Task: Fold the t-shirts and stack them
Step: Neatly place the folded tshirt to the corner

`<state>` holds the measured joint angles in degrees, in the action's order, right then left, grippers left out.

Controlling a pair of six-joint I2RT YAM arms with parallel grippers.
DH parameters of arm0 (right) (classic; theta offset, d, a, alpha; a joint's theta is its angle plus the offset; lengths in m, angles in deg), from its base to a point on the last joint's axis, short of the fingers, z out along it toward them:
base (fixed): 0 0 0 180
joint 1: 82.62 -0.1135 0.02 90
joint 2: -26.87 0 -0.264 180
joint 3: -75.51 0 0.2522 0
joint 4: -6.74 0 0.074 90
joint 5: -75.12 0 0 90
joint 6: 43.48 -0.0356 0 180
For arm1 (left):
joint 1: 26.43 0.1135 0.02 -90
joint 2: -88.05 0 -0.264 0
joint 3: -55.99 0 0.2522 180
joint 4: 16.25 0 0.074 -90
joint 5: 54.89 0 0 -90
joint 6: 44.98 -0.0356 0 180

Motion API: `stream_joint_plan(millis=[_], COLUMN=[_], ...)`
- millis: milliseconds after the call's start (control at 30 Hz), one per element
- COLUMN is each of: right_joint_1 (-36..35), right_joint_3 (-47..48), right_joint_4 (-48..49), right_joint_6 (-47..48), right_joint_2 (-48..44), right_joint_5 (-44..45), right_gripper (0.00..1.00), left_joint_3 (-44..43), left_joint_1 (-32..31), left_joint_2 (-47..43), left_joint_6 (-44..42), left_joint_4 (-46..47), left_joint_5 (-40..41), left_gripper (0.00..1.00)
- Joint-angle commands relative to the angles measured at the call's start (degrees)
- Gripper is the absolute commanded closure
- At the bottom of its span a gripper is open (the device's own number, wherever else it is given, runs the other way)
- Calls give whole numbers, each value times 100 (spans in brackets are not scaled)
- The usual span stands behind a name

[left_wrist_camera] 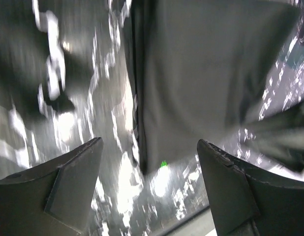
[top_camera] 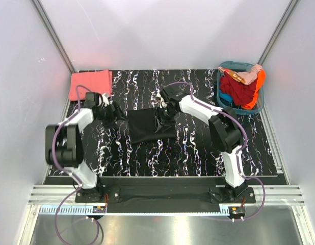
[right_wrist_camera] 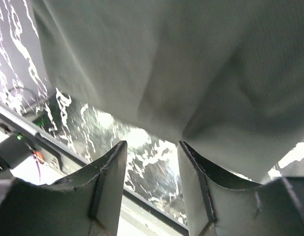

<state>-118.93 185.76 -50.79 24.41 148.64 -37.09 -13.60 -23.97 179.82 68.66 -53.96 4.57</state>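
My left gripper needs to move down and across, onto the far corner of the black cloth (left_wrist_camera: 211,73) nearest the coral-pink t-shirt.
The black t-shirt (top_camera: 147,125) lies folded into a rough rectangle in the middle of the marbled mat. My left gripper (top_camera: 116,113) is at the shirt's left edge. In the left wrist view this gripper (left_wrist_camera: 149,147) stands wide open over bare mat, with the black cloth (left_wrist_camera: 211,73) just ahead of the fingertips. My right gripper (top_camera: 161,116) is over the shirt's right part, toward its front edge. In the right wrist view that gripper (right_wrist_camera: 152,145) is open with only mat in the gap, and the cloth (right_wrist_camera: 191,64) is bunched just past the tips. The coral-pink t-shirt (top_camera: 90,84) lies folded at the back left corner.
A teal basket (top_camera: 224,69) with red and orange clothes stands at the back right corner. White walls with metal rails close the mat in on three sides. The arm bases sit on a metal rail at the near edge.
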Motion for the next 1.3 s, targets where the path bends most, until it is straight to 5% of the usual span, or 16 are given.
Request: stream_joint_plan(millis=[0,300,733,1067,1200,1233,1267], right_joint_1=[-7,54,309,617,731,766,801], right_joint_3=[-226,-947,-1395,-1967,-2186,-2300,-2345], right_joint_4=[-185,9,492,808,870,896,896], right_joint_6=[259,260,242,189,181,181,172], right_joint_2=[-838,-1419,-1639,-2061,-2341,-2386,-2439], right_joint_5=[218,174,-72,-274,-362,-380,-415], right_gripper=[47,46,46,47,47,47,47], left_joint_3=[-612,-1307,-1281,-1271,-1772,-1904,-1975], left_joint_1=[9,-220,-659,-940,-1046,-1063,-1098], left_joint_2=[727,1606,1933,2319,2609,2601,2592], left_joint_6=[-447,-878,17,862,730,721,686], left_joint_4=[900,1111,592,549,154,110,83], left_joint_5=[-198,189,962,1313,1560,1613,1718], left_gripper=[18,24,35,60,81,99,100])
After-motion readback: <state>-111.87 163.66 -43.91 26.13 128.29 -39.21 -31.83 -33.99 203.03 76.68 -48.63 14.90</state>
